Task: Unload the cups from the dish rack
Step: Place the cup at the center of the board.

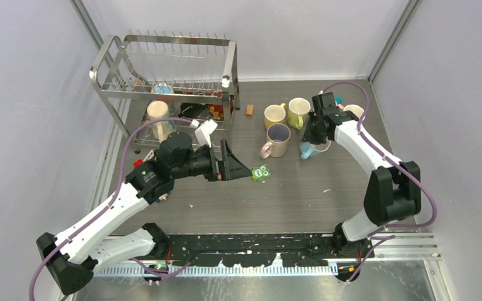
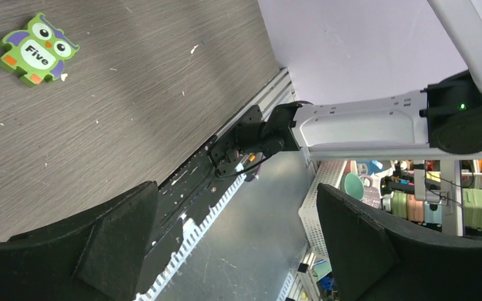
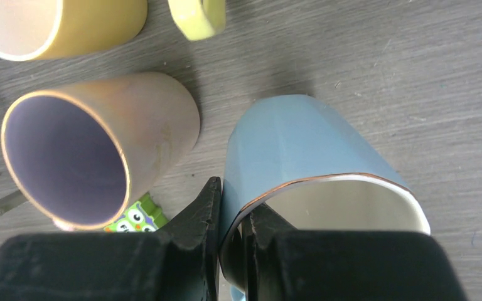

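Observation:
My right gripper moves toward the pink mug (image 3: 100, 150) next, slightly outward, down near the lime mug's handle. Bare table still separates the light blue mug from it.
The steel dish rack (image 1: 120, 69) stands at the far left. A cream mug (image 1: 158, 114) and a blue mug (image 1: 162, 89) are in it. My right gripper (image 1: 317, 135) is shut on the rim of a light blue mug (image 1: 309, 150), one finger inside and one outside; in the right wrist view the gripper (image 3: 235, 213) holds this mug (image 3: 301, 144) low over the table. Beside it are a pink mug (image 3: 100, 150), a yellow mug (image 1: 275, 116), a lime mug (image 1: 299, 111) and a cream mug (image 1: 353, 111). My left gripper (image 1: 235, 166) is open and empty, right of the rack.
A green owl puzzle piece (image 1: 262, 172) lies just right of my left gripper and shows in the left wrist view (image 2: 36, 49). A small brown block (image 1: 249, 110) lies near the rack. Small toys lie on the table in front of the rack (image 1: 213, 113).

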`<state>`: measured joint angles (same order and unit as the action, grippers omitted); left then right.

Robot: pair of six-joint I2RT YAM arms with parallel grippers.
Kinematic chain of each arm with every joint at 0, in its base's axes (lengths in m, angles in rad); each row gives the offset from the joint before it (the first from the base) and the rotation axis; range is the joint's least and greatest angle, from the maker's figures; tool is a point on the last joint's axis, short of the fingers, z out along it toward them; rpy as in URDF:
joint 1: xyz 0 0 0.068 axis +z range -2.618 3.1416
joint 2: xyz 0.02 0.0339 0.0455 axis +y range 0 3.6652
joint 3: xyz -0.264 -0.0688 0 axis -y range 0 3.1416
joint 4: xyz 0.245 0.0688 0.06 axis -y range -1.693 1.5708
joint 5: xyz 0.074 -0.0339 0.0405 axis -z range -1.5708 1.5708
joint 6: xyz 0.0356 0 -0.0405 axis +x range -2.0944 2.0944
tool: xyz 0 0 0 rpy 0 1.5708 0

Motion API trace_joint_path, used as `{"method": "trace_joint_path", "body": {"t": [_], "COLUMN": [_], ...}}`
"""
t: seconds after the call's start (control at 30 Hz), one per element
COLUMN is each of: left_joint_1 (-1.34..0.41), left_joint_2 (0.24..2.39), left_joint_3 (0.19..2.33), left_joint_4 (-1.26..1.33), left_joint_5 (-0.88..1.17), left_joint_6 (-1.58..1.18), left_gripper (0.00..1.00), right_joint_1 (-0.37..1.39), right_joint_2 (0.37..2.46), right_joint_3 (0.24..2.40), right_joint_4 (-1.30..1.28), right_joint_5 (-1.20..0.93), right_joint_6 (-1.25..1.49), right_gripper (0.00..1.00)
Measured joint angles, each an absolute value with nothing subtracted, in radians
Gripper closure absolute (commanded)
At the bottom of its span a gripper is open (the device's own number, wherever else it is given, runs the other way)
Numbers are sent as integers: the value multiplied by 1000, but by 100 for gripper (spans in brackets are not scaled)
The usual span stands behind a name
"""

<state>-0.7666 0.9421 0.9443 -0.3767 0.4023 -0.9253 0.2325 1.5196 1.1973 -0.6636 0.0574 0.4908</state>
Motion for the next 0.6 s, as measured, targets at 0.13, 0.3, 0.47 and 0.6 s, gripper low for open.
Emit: {"method": "trace_joint_path", "body": {"t": [0.13,0.3,0.47,0.6], "left_joint_1": [-767,-767,-767,-767], "left_joint_2": [920,918,918,920], "left_joint_3": [949,950,950,950], "left_joint_4": [-406,-431,-433,-433], "left_joint_5": [388,380,376,374], "left_joint_6": [-902,-883,-880,-880], "left_gripper": [2,2,1,1], "right_joint_1": [223,222,222,226], "right_joint_2": [1582,1644,1704,1745], "right_joint_3": [1212,1262,1322,1354], "right_joint_4": [-631,-628,-631,-643], "right_joint_5": [39,24,14,-2], "right_joint_6": [460,441,439,439], "right_gripper": [99,99,99,99]}}
